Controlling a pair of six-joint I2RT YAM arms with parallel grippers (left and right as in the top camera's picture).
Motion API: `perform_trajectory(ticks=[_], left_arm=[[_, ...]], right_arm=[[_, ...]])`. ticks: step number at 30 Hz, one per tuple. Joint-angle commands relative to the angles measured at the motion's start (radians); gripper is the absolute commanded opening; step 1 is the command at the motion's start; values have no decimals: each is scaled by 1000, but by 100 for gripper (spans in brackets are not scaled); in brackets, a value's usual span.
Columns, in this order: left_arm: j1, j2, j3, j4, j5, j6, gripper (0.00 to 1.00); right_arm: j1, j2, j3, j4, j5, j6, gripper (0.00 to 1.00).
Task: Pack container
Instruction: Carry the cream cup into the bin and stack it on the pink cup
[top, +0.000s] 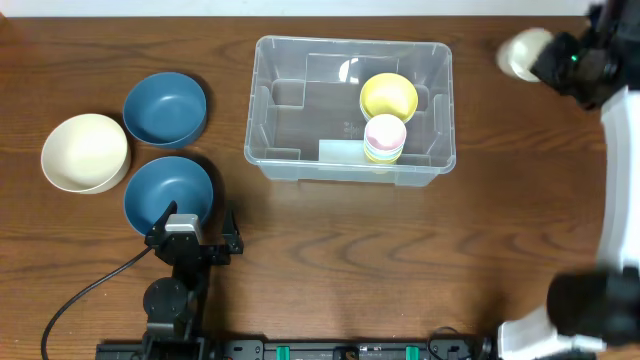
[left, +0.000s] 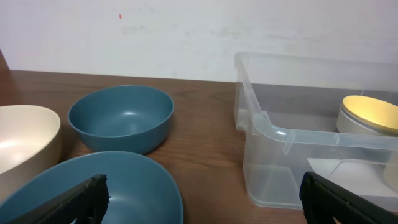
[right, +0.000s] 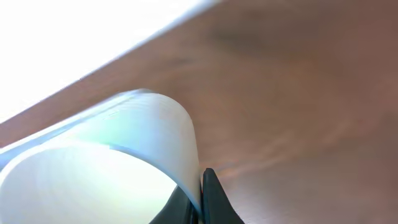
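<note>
My right gripper is holding the pale white cup, and the small cups already stand stacked inside the container (top: 350, 110). It should next carry the cup toward them and down onto the pink top one.
The clear plastic container (top: 350, 110) stands at the table's middle back; it also shows in the left wrist view (left: 292, 137). Inside it are a yellow cup (top: 388, 96) and a stack of small cups with a pink one on top (top: 385, 138). My right gripper (top: 555, 62) is at the far right back, shut on the rim of a pale white cup (top: 524, 53), which fills the right wrist view (right: 112, 155), held right of the container. My left gripper (top: 190, 235) is open and empty at the front left, just in front of a blue bowl (top: 168, 192).
A second blue bowl (top: 165, 108) and a cream bowl (top: 85, 152) sit at the left. A black cable (top: 90, 290) runs from the left arm's wrist to the front-left edge.
</note>
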Motion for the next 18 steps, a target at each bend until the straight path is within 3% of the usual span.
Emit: perform_trajectory(ticks=[1,9,18], left_arm=[[4,-6,-19,-37,-9,-6,98],[4,-6,-19,-36,-9,-6,98],[4,-6,-19,-37,-9,-6,98]], right_arm=[[120,-56,5,-42,-11,-21,1],[384,-23,0,-163,121,10,1],[512,39,-2,-201,181,32,1]])
